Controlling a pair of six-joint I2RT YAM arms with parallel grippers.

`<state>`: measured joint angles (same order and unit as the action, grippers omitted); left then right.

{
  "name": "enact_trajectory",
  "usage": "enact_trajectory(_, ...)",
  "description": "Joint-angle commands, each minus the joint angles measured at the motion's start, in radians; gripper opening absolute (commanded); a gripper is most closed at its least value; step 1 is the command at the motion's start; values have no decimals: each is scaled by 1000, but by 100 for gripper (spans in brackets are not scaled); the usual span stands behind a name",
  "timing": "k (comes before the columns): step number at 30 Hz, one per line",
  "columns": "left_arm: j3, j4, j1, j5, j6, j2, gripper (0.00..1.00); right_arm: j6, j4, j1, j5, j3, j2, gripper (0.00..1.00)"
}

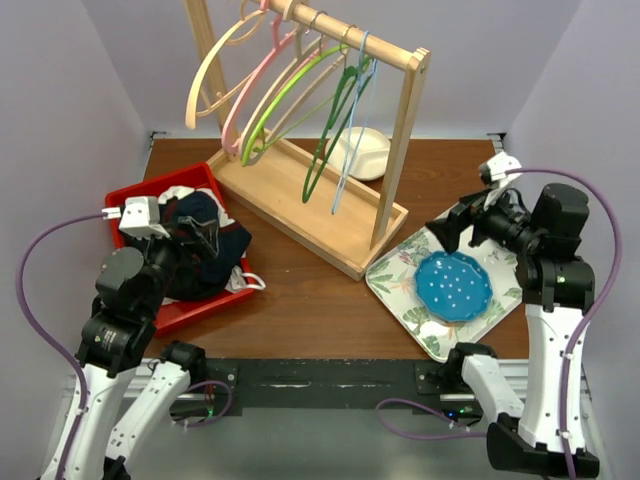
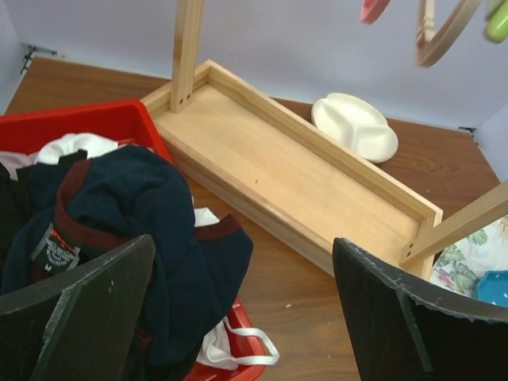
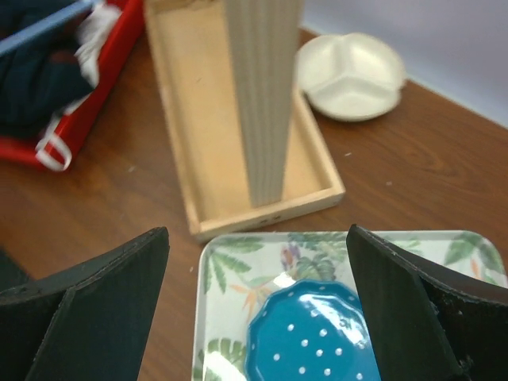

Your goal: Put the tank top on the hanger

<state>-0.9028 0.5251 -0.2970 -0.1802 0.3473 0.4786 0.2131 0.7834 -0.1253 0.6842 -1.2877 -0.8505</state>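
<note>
The tag marks the tank top's top, so my left gripper will next lower, tilting fingers down onto the tank top's navy cloth beside the dark red neckline.
The navy tank top with dark red trim lies crumpled on top of the heap in the red bin. In the left wrist view the tank top drapes over the bin's right side. The thin light-blue hanger hangs at the right end of the wooden rack's rail. My left gripper hovers over the bin, and its open jaws straddle the tank top's right edge with nothing between them. My right gripper stands open and holds nothing above the floral tray.
The wooden rack stands mid-table with a dark green hanger, a pink hanger and others on its rail. A white divided dish sits behind it. A blue plate rests on the floral tray. White cloth lies in the bin.
</note>
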Motion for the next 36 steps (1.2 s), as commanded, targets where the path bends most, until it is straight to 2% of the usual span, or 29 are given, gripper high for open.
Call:
enact_trajectory(1, 28, 15, -5, -24, 81, 6, 100, 216, 68, -5, 274, 99, 5, 99)
enact_trajectory(6, 27, 59, -5, -33, 162, 72, 100, 282, 33, -5, 285, 205, -4, 99)
enact_trajectory(10, 28, 96, -5, -105, 214, 121, 98, 304, 5, -5, 282, 272, -38, 99)
enact_trajectory(16, 30, 144, -4, -205, 306, 262, 94, 273, -59, -4, 245, 340, -28, 99)
enact_trajectory(20, 25, 112, -1, -261, 331, 379, 90, 272, -82, -5, 245, 366, -24, 99)
enact_trajectory(24, -18, 89, 18, -332, 347, 462, 81, 270, -82, -5, 242, 376, -18, 99)
enact_trajectory(30, -30, 50, 53, -332, 317, 589, 73, 273, -79, -5, 239, 383, -12, 99)
enact_trajectory(33, -24, 26, 56, -335, 291, 623, 65, 273, -76, -5, 241, 377, -13, 99)
enact_trajectory(35, -18, 15, 59, -338, 280, 637, 54, 273, -70, -5, 242, 372, -15, 99)
enact_trajectory(36, -18, 16, 59, -344, 268, 641, 43, 276, -66, -5, 242, 364, -15, 99)
